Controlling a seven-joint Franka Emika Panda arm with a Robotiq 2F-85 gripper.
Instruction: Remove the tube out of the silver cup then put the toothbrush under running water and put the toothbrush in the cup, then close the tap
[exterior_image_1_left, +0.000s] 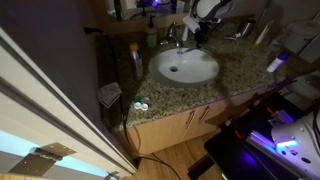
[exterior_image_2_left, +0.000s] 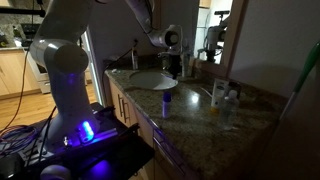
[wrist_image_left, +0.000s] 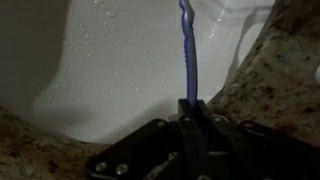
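Note:
The granite counter is to the gripper's right in the wrist view, so my gripper will next move past the basin's rim, over that counter, and release the toothbrush (wrist_image_left: 186, 50).
In the wrist view a blue toothbrush (wrist_image_left: 186, 50) stands straight out from my gripper (wrist_image_left: 190, 106), which is shut on its handle. The brush reaches out over the white basin (wrist_image_left: 110, 60), and its head is cut off by the top edge. In both exterior views the gripper (exterior_image_1_left: 199, 30) (exterior_image_2_left: 175, 44) hangs at the back rim of the basin (exterior_image_1_left: 185, 67) (exterior_image_2_left: 150, 80), close to the chrome tap (exterior_image_1_left: 177, 36). A white tube (exterior_image_2_left: 218, 93) lies on the counter beyond the basin. In the first exterior view the silver cup is at the back of the counter, right of the basin, and water is running from the tap.
Speckled granite counter (wrist_image_left: 285, 90) surrounds the basin. A tall amber bottle (exterior_image_1_left: 134, 55) and a black-topped soap bottle (exterior_image_1_left: 152, 38) stand beside the basin. A small blue-lit bottle (exterior_image_2_left: 167, 100) sits near the counter's front edge. The robot base (exterior_image_2_left: 70, 90) stands beside the cabinet.

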